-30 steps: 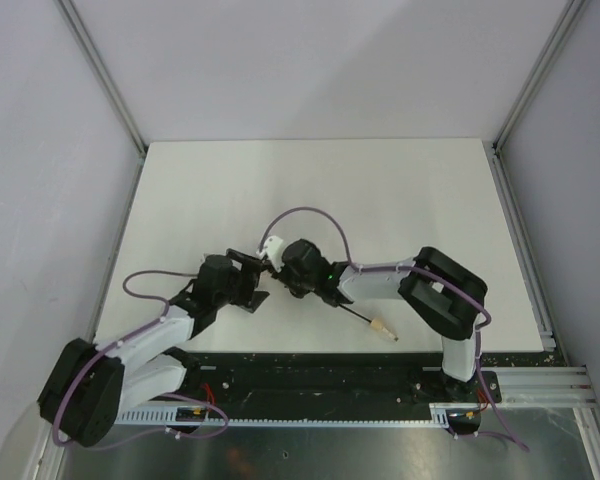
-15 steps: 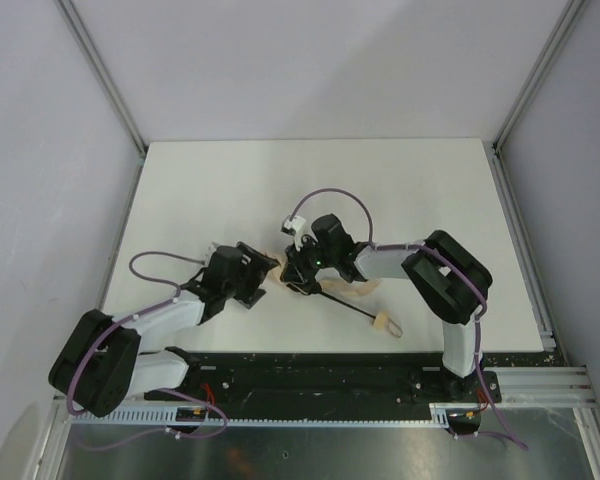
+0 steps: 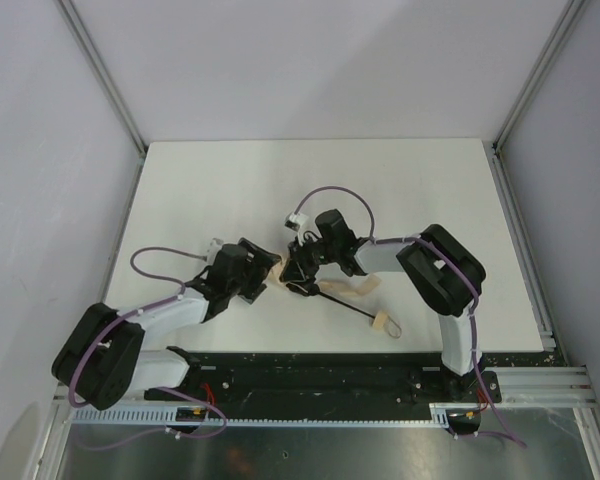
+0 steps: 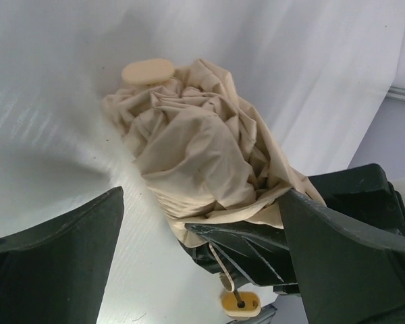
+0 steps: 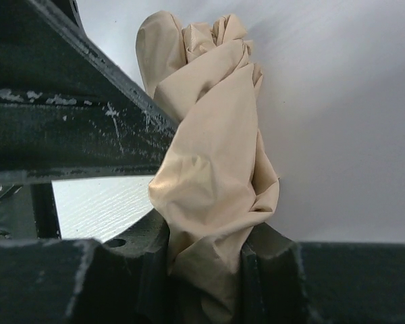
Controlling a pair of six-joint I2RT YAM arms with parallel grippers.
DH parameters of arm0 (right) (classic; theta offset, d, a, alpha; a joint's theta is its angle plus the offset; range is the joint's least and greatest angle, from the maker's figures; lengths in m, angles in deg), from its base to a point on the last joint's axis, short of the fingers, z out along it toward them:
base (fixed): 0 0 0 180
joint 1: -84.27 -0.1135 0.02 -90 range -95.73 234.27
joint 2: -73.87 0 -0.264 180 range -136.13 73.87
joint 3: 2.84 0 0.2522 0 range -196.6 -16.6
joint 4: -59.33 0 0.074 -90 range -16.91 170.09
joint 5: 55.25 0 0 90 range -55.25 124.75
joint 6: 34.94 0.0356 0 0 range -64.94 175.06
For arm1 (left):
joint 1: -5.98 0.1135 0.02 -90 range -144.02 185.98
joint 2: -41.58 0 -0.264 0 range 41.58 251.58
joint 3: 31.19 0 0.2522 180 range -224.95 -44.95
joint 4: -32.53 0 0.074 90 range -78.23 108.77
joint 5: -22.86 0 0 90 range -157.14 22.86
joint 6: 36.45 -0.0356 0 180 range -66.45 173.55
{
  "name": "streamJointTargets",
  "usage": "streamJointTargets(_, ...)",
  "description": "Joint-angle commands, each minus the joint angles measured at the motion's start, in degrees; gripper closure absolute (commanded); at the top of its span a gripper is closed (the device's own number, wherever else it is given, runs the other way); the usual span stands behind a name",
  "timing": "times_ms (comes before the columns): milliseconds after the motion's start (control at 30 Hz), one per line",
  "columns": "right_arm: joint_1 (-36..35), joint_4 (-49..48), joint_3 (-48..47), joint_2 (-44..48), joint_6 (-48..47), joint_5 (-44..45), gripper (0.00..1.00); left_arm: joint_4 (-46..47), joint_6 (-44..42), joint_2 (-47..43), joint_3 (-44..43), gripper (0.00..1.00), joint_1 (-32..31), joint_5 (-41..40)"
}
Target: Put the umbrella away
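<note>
The left gripper shifts toward the right gripper next, then closes around the bundle of umbrella fabric, which lies close to one gripper finger.
The umbrella's bunched beige fabric lies on the white table between the two grippers, with its flat tan end cap at the far end. In the top view a little fabric shows, and the thin dark shaft runs to the tan handle with its wrist loop. My right gripper is shut on a fold of the fabric. My left gripper is open, its fingers standing on either side of the bundle.
The left gripper's dark finger crosses the upper left of the right wrist view. Metal frame rails edge the table on the right and the left. Both arm bases sit on the black strip at the near edge.
My left gripper has moved right, up to the fabric. My right wrist has turned and shifted slightly, and beige fabric that was hidden now shows beside it.
</note>
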Motion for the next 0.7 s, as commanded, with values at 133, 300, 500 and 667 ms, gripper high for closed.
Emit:
streamJointTargets(133,-0.6,5.6,-0.5,-4.3,-0.3,-1.4,1.00,8.7,-3.8,-5.5,0.4,0.02,-4.3,-10.7)
streamJointTargets(300,-0.6,5.7,-0.7,-4.0,-0.2,-1.9,1.00,8.4,-3.1,-6.1,-0.3,0.01,-3.8,-9.3)
streamJointTargets(500,-0.6,6.3,-0.7,-3.7,-0.8,-2.0,1.00,-0.9,2.7,-0.9,-4.1,0.01,-2.9,-4.8)
streamJointTargets(667,-0.6,6.5,-0.7,-3.3,-1.2,-2.7,1.00,-1.4,5.1,5.2,-5.2,0.01,-2.8,-3.6)
